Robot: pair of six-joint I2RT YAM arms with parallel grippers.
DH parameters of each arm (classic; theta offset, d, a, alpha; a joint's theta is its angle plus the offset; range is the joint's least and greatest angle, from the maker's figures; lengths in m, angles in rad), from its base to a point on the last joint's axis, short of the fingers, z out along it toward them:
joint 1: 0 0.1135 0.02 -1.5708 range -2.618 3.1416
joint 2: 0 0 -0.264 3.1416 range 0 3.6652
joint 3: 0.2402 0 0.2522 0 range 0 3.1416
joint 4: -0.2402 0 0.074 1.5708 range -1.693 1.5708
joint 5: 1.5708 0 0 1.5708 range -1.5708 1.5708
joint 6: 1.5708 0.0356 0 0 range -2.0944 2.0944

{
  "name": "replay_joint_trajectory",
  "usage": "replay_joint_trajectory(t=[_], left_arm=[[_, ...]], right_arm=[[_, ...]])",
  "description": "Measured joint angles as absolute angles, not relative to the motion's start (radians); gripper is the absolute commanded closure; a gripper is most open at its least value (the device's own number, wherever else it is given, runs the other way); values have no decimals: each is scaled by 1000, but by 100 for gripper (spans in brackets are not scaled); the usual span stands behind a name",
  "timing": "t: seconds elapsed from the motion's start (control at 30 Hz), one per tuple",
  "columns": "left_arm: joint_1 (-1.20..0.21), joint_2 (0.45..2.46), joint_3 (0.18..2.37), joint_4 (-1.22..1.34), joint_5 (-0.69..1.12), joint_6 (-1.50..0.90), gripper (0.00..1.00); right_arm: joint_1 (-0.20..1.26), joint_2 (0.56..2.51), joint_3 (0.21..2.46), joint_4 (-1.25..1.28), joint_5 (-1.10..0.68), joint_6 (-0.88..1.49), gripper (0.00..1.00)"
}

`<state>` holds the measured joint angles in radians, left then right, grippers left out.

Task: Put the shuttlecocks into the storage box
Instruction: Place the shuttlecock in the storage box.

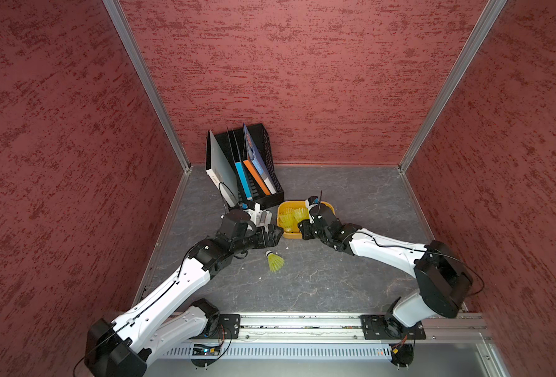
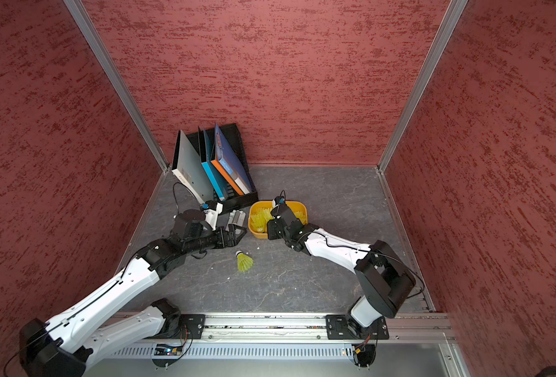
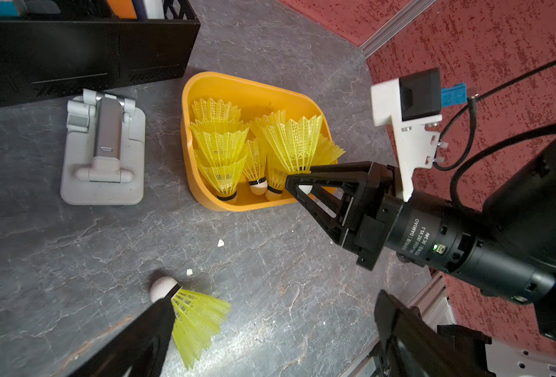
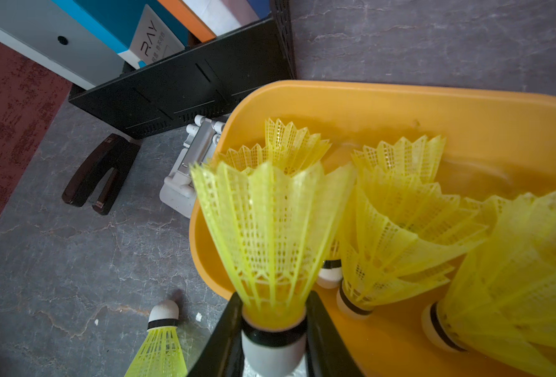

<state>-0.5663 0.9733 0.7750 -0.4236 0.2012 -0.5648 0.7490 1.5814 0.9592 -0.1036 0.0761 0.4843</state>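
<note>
I should lower my right gripper to the near part of the storage box point(image 1: 289, 235) below it and release the white tip, since the skirt points inside.
The orange-yellow storage box point(image 1: 289, 235) point(image 2: 259, 235) point(image 3: 244, 81) point(image 4: 400, 107) sits mid-table with several yellow-green shuttlecocks point(image 3: 221, 147) lying in it. My right gripper point(image 4: 273, 302) point(image 3: 299, 186) point(image 1: 302, 225) is shut on the white tip of one shuttlecock point(image 4: 270, 235), held over the box's near edge with its skirt pointing into the box. Another shuttlecock point(image 1: 275, 260) point(image 2: 244, 261) point(image 3: 198, 316) point(image 4: 160, 346) lies on its side on the table in front of the box. My left gripper point(image 3: 275, 303) point(image 1: 278, 235) hangs open close to it, empty, one finger partly covering it in the left wrist view.
A black mesh file rack point(image 1: 253, 169) with books stands behind the box against the back wall. A grey-white device point(image 3: 103, 150) lies left of the box, and a black stapler point(image 4: 100, 173) lies further left. Red walls enclose three sides; a metal rail point(image 1: 302, 321) runs along the front.
</note>
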Motion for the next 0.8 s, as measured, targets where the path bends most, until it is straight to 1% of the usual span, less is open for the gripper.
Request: replay_joint_trajectory(t=[0.17, 0.4, 0.63, 0.7, 0.8], left_arm=[[-525, 1026, 776, -376, 250, -542, 0], [-501, 1036, 776, -282, 321, -514, 0], [-492, 1048, 776, -263, 350, -505, 0], [-491, 1048, 776, -261, 356, -503, 0], [-491, 1048, 776, -261, 360, -500, 0]], right_arm=[[749, 1617, 974, -97, 95, 506, 85], [749, 1625, 974, -84, 101, 528, 85], [749, 1648, 974, -75, 101, 543, 84], [749, 1652, 975, -75, 101, 546, 82], [749, 1661, 982, -78, 101, 553, 73]])
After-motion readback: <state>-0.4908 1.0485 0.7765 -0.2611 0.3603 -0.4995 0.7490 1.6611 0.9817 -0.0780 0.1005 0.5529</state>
